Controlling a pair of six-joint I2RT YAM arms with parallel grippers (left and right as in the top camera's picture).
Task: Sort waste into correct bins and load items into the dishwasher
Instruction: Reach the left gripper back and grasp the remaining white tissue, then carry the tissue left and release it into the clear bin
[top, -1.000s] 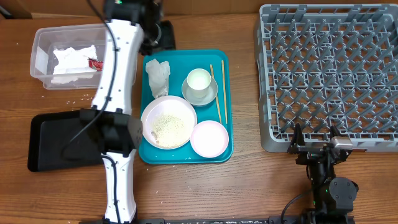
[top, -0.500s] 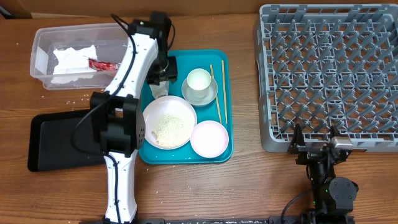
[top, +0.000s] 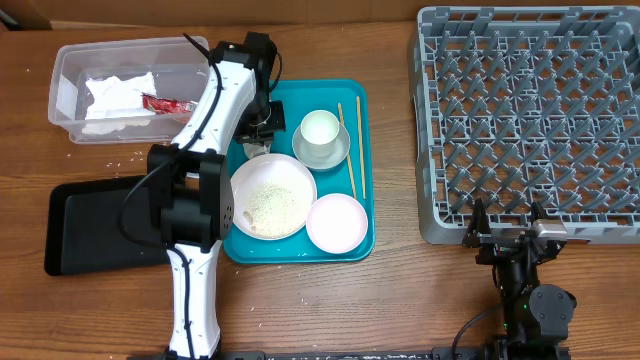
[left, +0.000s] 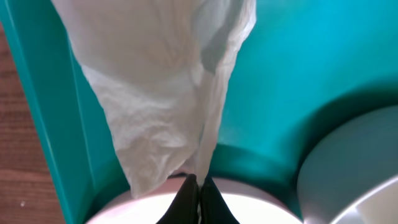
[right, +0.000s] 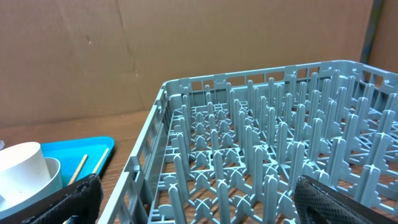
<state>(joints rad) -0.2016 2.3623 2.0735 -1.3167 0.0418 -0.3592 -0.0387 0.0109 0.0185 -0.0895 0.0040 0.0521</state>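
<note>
The napkin goes up in my left gripper next and swings outward, to the left in the overhead view, over the clear tub, since napkins lie there.
A crumpled white napkin (left: 161, 93) lies at the left side of the teal tray (top: 290, 100). My left gripper (left: 199, 196) is shut on a thin fold of the napkin, just above the rim of the large plate (top: 272, 197), which holds rice. In the overhead view the left gripper (top: 258, 140) covers most of the napkin. The clear tub (top: 70, 95) holds napkins (top: 115, 95) and a red wrapper (top: 165, 103). The black tray (top: 90, 225) lies in front of the tub. My right gripper (top: 507, 235) stands open at the near edge of the grey dish rack (top: 530, 120).
On the teal tray are also a cup (top: 320, 128) standing in a bowl (top: 341, 151), a small pink plate (top: 337, 222) and chopsticks (top: 352, 150). Loose rice grains (top: 120, 160) dot the table between tub and black tray. The rack's pegs (right: 249, 155) fill the right wrist view.
The left arm swung from beside the tub over to the teal tray, came down on the napkin, and its jaws shut on it. The right arm has not moved.
</note>
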